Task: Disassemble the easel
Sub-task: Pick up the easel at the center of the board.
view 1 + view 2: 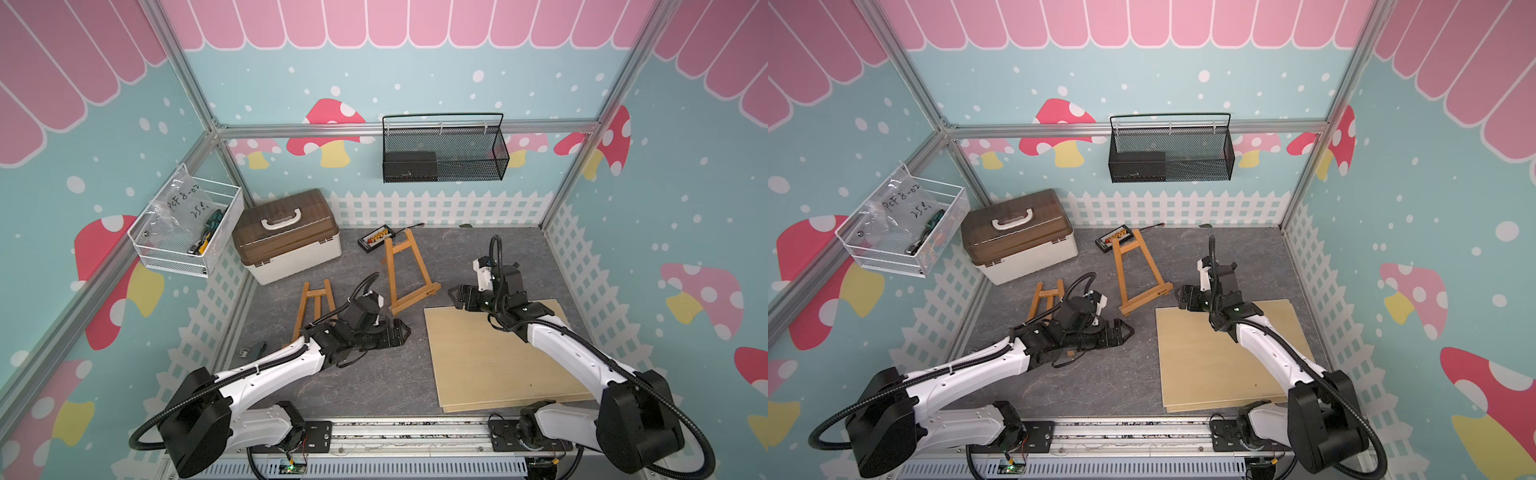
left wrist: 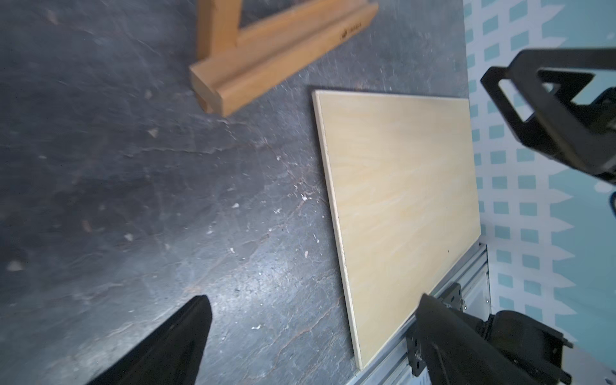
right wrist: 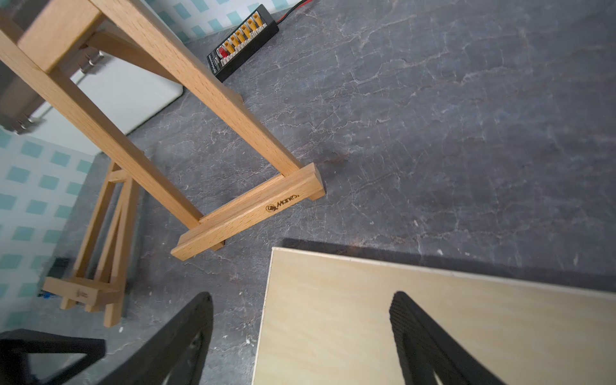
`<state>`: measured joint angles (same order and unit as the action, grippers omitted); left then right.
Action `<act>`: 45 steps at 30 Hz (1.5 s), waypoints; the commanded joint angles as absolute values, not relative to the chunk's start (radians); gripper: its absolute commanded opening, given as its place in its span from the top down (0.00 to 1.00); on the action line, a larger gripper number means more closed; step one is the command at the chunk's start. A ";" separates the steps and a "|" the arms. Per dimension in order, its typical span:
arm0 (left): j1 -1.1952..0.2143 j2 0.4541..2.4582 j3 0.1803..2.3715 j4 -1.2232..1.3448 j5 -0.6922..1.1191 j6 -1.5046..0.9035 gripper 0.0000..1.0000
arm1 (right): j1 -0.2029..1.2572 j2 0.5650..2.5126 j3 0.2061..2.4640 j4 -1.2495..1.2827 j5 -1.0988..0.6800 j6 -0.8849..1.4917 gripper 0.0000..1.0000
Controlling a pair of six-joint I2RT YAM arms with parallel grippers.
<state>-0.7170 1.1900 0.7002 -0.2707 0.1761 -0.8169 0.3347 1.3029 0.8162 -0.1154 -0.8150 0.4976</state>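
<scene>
The standing easel's closer leg is slim and upright and stands clear, so next my right gripper will move outward and down past the boards and around that leg just above the ledge.
A wooden easel [image 1: 405,274] [image 1: 1138,274] stands upright mid-table, its ledge [image 3: 246,213] [image 2: 283,56] toward me. A second wooden easel [image 1: 313,307] [image 3: 100,266] sits to its left, partly hidden behind my left arm. Two stacked plywood boards [image 1: 498,357] [image 2: 400,200] [image 3: 433,316] lie flat at the right. My left gripper [image 1: 405,331] [image 2: 315,300] is open and empty, low over the table just short of the standing easel's ledge. My right gripper [image 1: 454,297] [image 3: 301,296] is open and empty over the boards' far left corner, right of that ledge.
A brown-lidded toolbox [image 1: 286,237] stands at the back left, with a black connector strip [image 1: 374,240] behind the easel. A white wire basket [image 1: 187,232] and a black mesh basket [image 1: 444,153] hang on the walls. An aluminium rail [image 1: 415,432] runs along the front edge.
</scene>
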 commanded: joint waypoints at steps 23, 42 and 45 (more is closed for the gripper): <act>-0.297 1.097 0.694 -0.370 0.385 -0.584 0.00 | 0.453 1.934 1.288 -0.034 -0.755 0.001 0.31; -0.256 1.046 0.678 -0.353 0.393 -0.583 0.00 | 0.434 2.037 1.366 0.089 -0.940 -0.051 0.55; -0.254 1.036 0.678 -0.375 0.409 -0.576 0.00 | 0.431 2.055 1.384 0.091 -0.959 -0.053 0.59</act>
